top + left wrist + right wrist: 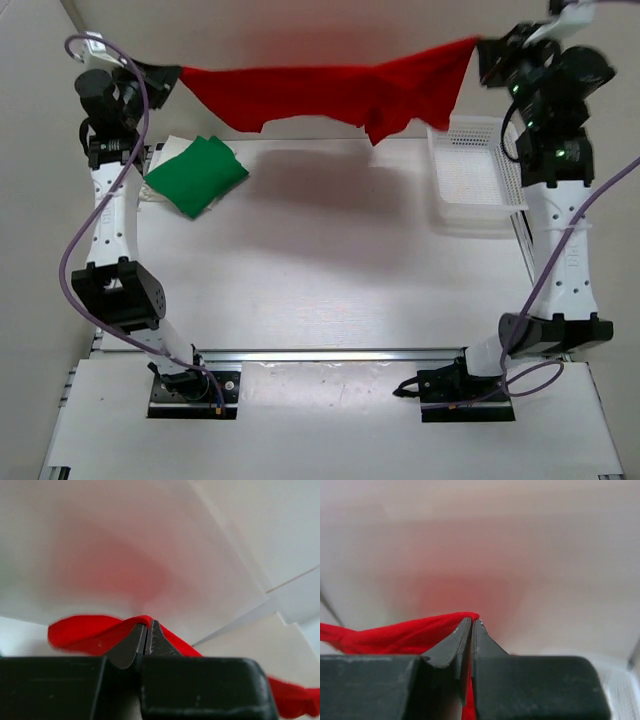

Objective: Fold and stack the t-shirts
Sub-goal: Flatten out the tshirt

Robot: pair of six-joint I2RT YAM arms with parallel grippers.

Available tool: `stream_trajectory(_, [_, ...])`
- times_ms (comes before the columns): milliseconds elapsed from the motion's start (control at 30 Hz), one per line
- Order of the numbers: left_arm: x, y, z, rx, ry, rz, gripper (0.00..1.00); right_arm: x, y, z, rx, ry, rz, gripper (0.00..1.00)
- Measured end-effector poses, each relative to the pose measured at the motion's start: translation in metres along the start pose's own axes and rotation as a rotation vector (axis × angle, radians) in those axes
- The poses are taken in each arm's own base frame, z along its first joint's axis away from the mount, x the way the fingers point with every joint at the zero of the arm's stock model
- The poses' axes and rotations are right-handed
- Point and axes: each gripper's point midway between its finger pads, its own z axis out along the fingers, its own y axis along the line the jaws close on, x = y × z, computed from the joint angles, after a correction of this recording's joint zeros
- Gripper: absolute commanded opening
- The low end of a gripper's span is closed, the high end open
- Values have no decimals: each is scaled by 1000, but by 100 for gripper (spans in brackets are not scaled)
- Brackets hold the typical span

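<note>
The red t-shirt [330, 92] hangs in midair. My left gripper should next move back and down to the bare tabletop nearer than the green t-shirt and release.
The red t-shirt [330, 92] hangs stretched in the air across the far side of the table, held at both ends. My left gripper [172, 74] is shut on its left end, where red cloth [95, 632] shows round the closed jaws. My right gripper [482, 52] is shut on its right end, with red cloth [395, 635] bunched at the closed jaws. The green t-shirt [196, 174] lies folded at the far left, on top of the cream-white t-shirt [160, 158], of which only an edge shows.
A white plastic mesh basket [472, 180] stands at the far right, partly under the hanging shirt. The white table [330, 270] shows a shadow under the shirt. A wall stands close behind both grippers.
</note>
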Motion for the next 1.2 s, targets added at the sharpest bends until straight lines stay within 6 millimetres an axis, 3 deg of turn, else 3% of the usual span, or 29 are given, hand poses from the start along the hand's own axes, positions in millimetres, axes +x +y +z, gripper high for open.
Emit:
stream_trajectory(100, [37,32,-16,-67,50,-7,0,74,-9,-18,28,150,29,0])
stream_trajectory(200, [90,73,-44,-164,118,-9,0,187,-23,-50,75,371,77,0])
stream_trajectory(233, [116,93,-62,-209,150,-6,0,228,-26,-69,96,460,96,0])
stream_trajectory(333, [185,134,-123,-317,236,-12,0,317,-23,-136,134,671,141,0])
stream_trajectory(400, [220,151,-168,-374,280,-10,0,345,-13,-177,147,740,169,0])
stream_trajectory(500, [253,170,-226,-427,286,28,0,363,7,-228,133,780,228,0])
stream_trajectory(633, [274,188,-264,-479,302,62,0,378,19,-275,155,828,314,0])
stream_trajectory(867, [296,212,-300,-570,399,47,0,399,49,-346,166,966,487,0])
stream_trajectory(1033, [311,215,-323,-597,507,21,0,384,66,-382,174,981,537,0])
stream_trajectory(1200, [322,204,-335,-584,598,0,0,363,73,-412,216,1035,536,0])
